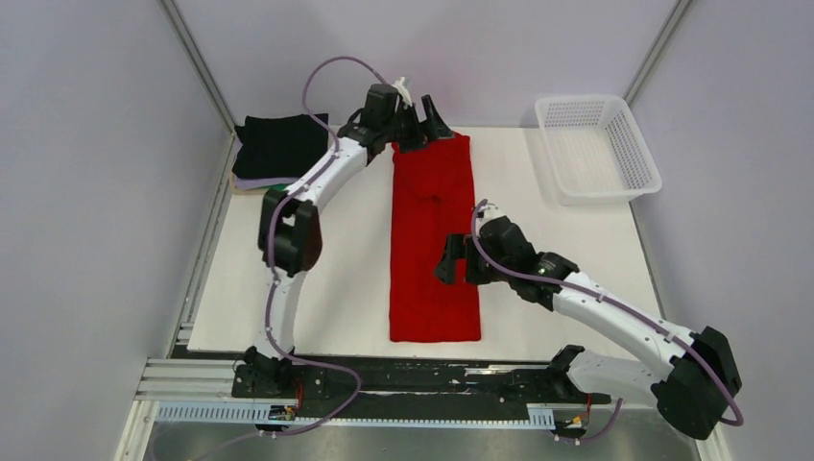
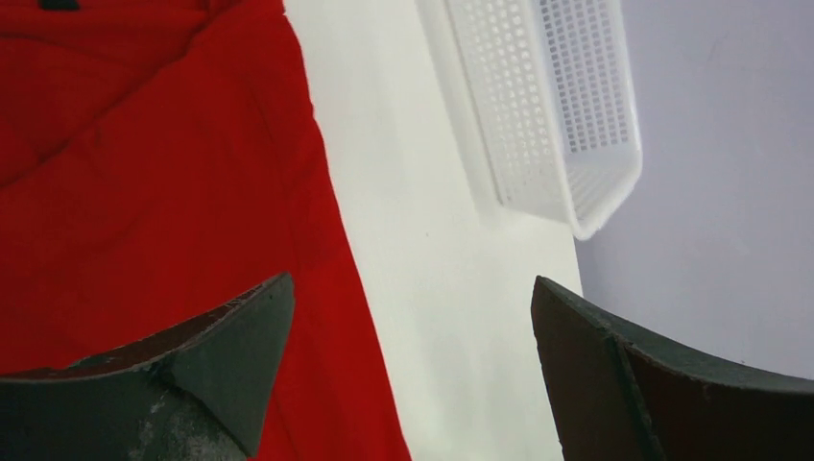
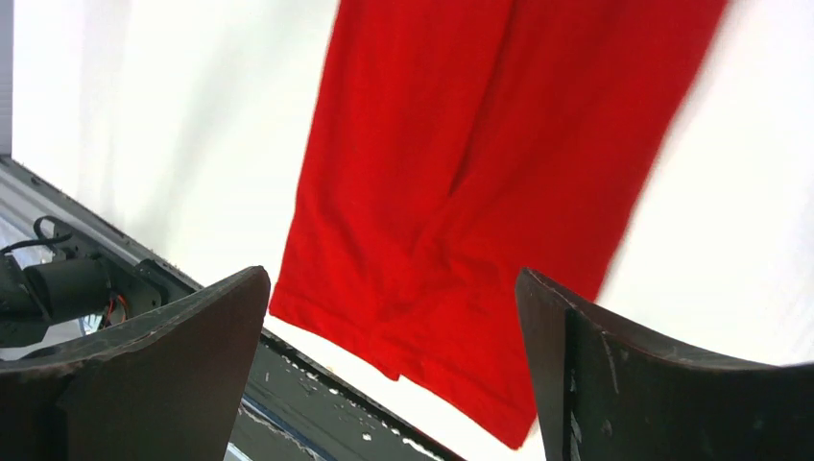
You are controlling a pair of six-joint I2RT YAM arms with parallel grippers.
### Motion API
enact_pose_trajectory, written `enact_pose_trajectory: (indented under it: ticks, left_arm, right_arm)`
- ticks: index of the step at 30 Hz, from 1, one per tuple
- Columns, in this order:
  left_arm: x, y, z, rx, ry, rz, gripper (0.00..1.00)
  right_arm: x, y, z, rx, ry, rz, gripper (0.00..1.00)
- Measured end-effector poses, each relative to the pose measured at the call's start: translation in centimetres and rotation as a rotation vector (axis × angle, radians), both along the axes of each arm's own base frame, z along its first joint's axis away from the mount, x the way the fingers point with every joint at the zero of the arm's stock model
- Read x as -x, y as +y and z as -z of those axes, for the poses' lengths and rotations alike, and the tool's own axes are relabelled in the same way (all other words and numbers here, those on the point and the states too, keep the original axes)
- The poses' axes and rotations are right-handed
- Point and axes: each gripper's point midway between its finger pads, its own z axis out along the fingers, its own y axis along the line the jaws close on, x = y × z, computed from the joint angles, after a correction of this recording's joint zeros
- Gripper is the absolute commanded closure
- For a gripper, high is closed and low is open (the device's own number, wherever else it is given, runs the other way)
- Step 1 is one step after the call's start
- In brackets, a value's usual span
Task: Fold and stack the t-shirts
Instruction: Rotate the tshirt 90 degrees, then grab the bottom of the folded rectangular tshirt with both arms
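Observation:
The t-shirt's near hem corner on the stack's side (image 1: 394, 337) lies back of the left gripper and below it, so the gripper will next swing back along the red t-shirt and go down onto that corner.
The red t-shirt (image 1: 432, 240) lies flat as a long narrow strip down the middle of the white table, folded lengthwise. My left gripper (image 1: 424, 123) is open and empty over its far end. In the left wrist view the shirt's edge (image 2: 144, 173) runs between the jaws of that gripper (image 2: 413, 288). My right gripper (image 1: 459, 264) is open and empty just above the strip's right side, near its middle. The right wrist view shows the shirt's near hem (image 3: 480, 144) below that gripper (image 3: 394, 279). A folded black shirt (image 1: 278, 144) tops a stack at the far left, with lilac (image 1: 251, 182) and green (image 1: 278, 186) edges showing under it.
A white plastic mesh basket (image 1: 595, 149) stands at the table's far right corner and also shows in the left wrist view (image 2: 557, 106). The black mounting rail (image 1: 384, 384) runs along the near edge, just below the shirt's hem. Grey walls enclose the table.

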Motion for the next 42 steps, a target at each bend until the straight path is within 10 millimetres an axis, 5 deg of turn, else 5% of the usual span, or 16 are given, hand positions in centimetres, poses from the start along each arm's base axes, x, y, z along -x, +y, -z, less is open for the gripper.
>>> enact_pose_trajectory:
  ticks: [5, 8, 11, 15, 17, 20, 27, 30, 34, 42]
  left_arm:
    - [10.1, 3.5, -8.9, -0.137, -0.135, -0.009, 0.00]
    - [19.2, 6.1, -8.7, -0.204, -0.144, 0.008, 0.00]
    - [25.9, 7.8, -4.5, -0.256, -0.076, 0.053, 0.00]
    - [33.2, 11.4, 6.1, -0.426, 0.170, 0.080, 0.00]
    - [36.5, 12.8, 9.5, -0.492, 0.269, 0.106, 0.02]
    - [40.6, 13.7, 11.7, -0.541, 0.357, 0.167, 0.12]
    - [43.5, 12.8, 13.5, -0.522, 0.442, 0.216, 0.35]
    - [44.1, 12.9, 14.9, -0.555, 0.490, 0.220, 0.37]
    - [44.4, 12.9, 15.9, -0.577, 0.517, 0.217, 0.39]
    - [43.9, 12.0, 16.3, -0.555, 0.519, 0.208, 0.63]
  right_arm:
    - [2.0, -3.2, 1.1, 0.029, 0.051, 0.095, 0.01]
    - [4.0, -5.0, 3.4, 0.074, 0.143, 0.140, 0.04]
    - [5.8, -6.0, 5.2, 0.095, 0.238, 0.168, 0.11]
    - [7.4, -6.4, 7.2, 0.113, 0.334, 0.186, 0.18]
    - [7.8, -6.3, 7.9, 0.122, 0.367, 0.187, 0.23]
    - [8.1, -6.0, 8.6, 0.126, 0.408, 0.182, 0.30]
    - [8.5, -5.7, 10.2, 0.130, 0.455, 0.181, 0.37]
    - [9.0, -5.9, 10.8, 0.137, 0.476, 0.185, 0.47]
    - [9.5, -6.1, 11.3, 0.140, 0.497, 0.187, 0.53]
    - [9.7, -6.2, 11.7, 0.142, 0.506, 0.189, 0.79]
